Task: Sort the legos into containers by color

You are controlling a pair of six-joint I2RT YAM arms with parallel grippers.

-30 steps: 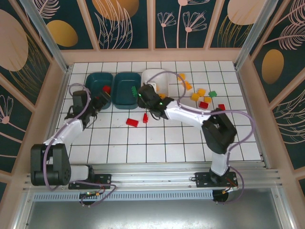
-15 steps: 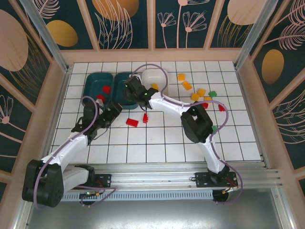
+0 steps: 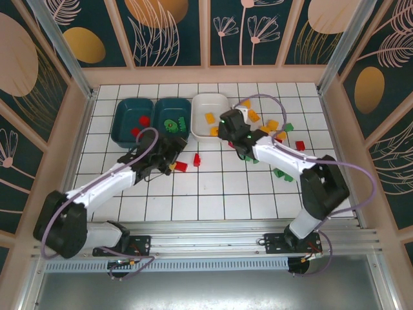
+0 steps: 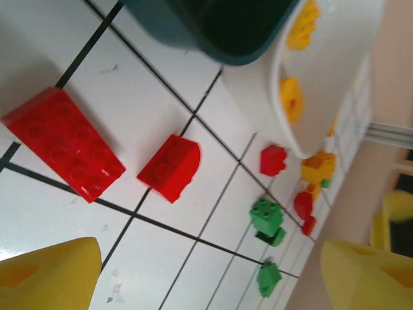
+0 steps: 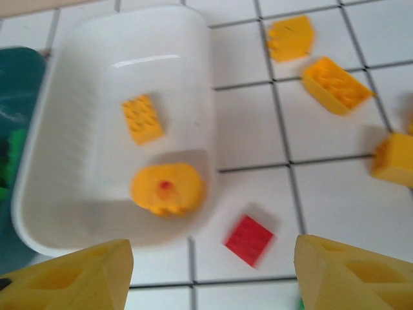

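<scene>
I will lower my left gripper's open fingers around the flat red brick (image 4: 64, 143) below it next, because there is bare tile between that brick and the rounded red brick (image 4: 170, 168).
Two dark teal trays and one white tray stand in a row at the back. The left teal tray (image 3: 126, 111) holds red legos (image 3: 143, 120). The middle teal tray (image 3: 182, 110) holds green legos (image 3: 170, 124). In the white tray (image 3: 217, 105) (image 5: 97, 97) lie an orange brick (image 5: 142, 118) and a rounded orange piece (image 5: 167, 188). My left gripper (image 3: 173, 161) (image 4: 206, 284) is open just before a flat red brick (image 4: 63, 150) and a rounded red brick (image 4: 170, 168). My right gripper (image 3: 226, 132) (image 5: 210, 284) is open above a small red brick (image 5: 248, 239) beside the white tray.
Loose orange legos (image 3: 255, 116) (image 5: 336, 84), green legos (image 3: 288, 127) (image 4: 267, 218) and a red lego (image 3: 300, 145) are scattered on the tiles right of the white tray. The middle teal tray's corner (image 4: 219, 29) is close ahead of my left gripper.
My right arm swung from over the middle teal tray to the white tray's near right corner. My left arm moved from the left tray toward the red bricks in the middle.
</scene>
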